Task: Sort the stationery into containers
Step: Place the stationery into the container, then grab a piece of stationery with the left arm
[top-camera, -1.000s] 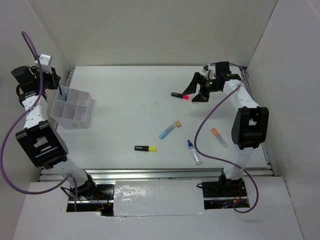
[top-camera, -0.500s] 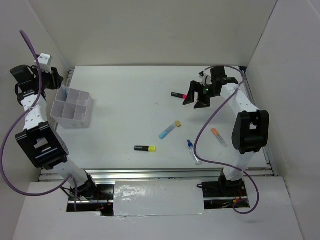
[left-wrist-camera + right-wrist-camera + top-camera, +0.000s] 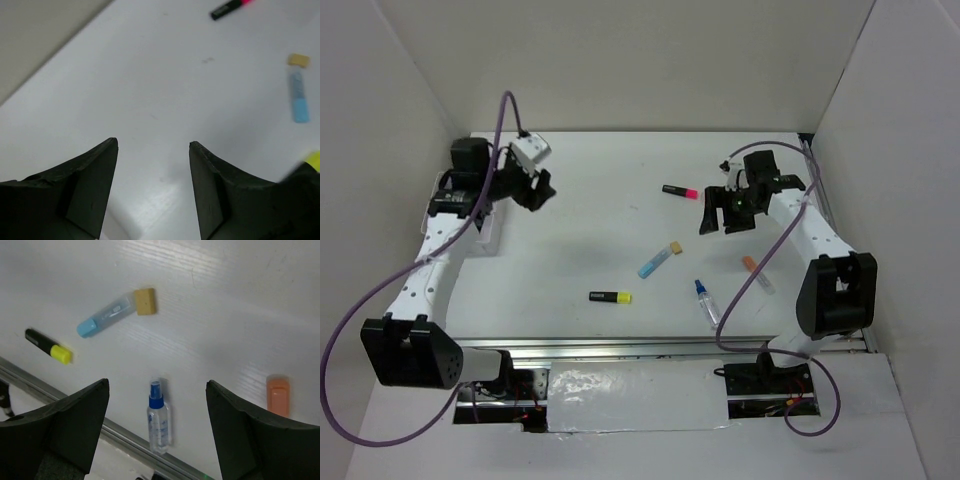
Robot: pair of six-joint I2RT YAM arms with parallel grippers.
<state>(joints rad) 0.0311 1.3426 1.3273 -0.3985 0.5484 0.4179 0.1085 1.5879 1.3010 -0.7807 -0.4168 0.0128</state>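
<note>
The left gripper will move back and down, toward the right in the top view, onto the highlighter's yellow cap [image 3: 625, 298] [image 3: 314, 160], because that highlighter lies loose near the front bar.
A pink-capped black highlighter [image 3: 680, 190] lies at the far middle. A light-blue marker [image 3: 658, 259], a yellow-capped highlighter [image 3: 610, 297], a blue-capped bottle [image 3: 708, 302] and an orange-capped tube [image 3: 757, 272] lie nearer the front. My right gripper [image 3: 725, 210] is open and empty, above the table just right of the pink highlighter. Its wrist view shows the bottle [image 3: 159, 425] between the open fingers [image 3: 75, 415]. My left gripper [image 3: 538, 190] is open and empty over the bare table. The organizer box [image 3: 488, 232] is mostly hidden under my left arm.
White walls enclose the table on three sides. A metal rail [image 3: 620, 345] runs along the front edge. Purple cables hang from both arms. The left wrist view shows the pink highlighter [image 3: 230, 6] and the light-blue marker [image 3: 299, 95] far ahead.
My left arm swung from the organizer box at the far left out to the right over the table. My right gripper moved from beside the pink highlighter a little towards the front.
</note>
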